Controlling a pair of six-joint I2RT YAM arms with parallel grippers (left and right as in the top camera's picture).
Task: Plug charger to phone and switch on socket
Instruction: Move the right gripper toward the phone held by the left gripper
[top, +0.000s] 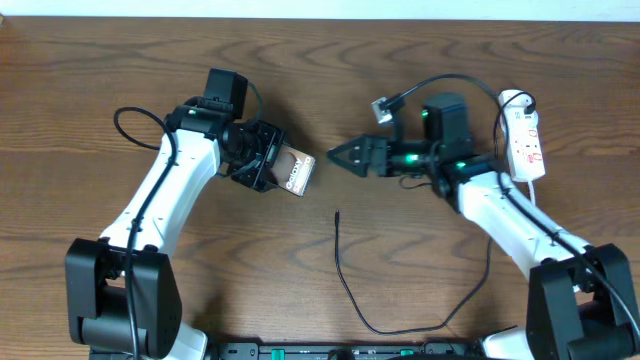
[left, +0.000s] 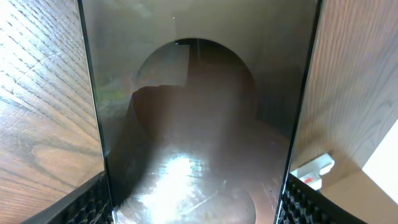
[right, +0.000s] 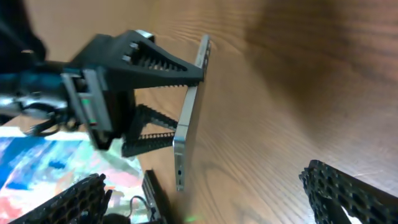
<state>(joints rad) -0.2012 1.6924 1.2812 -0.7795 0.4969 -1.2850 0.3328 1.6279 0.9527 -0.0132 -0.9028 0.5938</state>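
The phone's loose end (top: 301, 177) (right: 180, 163) is to the left of my right gripper in the overhead view, so my right gripper needs to move in toward the left gripper next and close over it.
My left gripper (top: 268, 166) is shut on the phone (top: 297, 172) and holds it above the table, its free end towards the right arm. In the left wrist view the phone (left: 199, 112) fills the space between the two fingers (left: 93, 200). My right gripper (top: 336, 155) is open, a short gap to the right of the phone and pointing at it. From the right wrist the phone (right: 190, 118) shows edge-on, its port end facing the open right gripper (right: 211, 199). The charger (top: 345, 275) lies loose on the table, its tip (top: 337, 213) below both grippers. The socket (top: 527, 145) lies at the far right.
A white cord (top: 540, 195) runs down from the socket beside the right arm. The charger cable loops along the front of the table towards the right arm's base (top: 585, 300). A corner of the socket (left: 314, 171) shows past the phone in the left wrist view.
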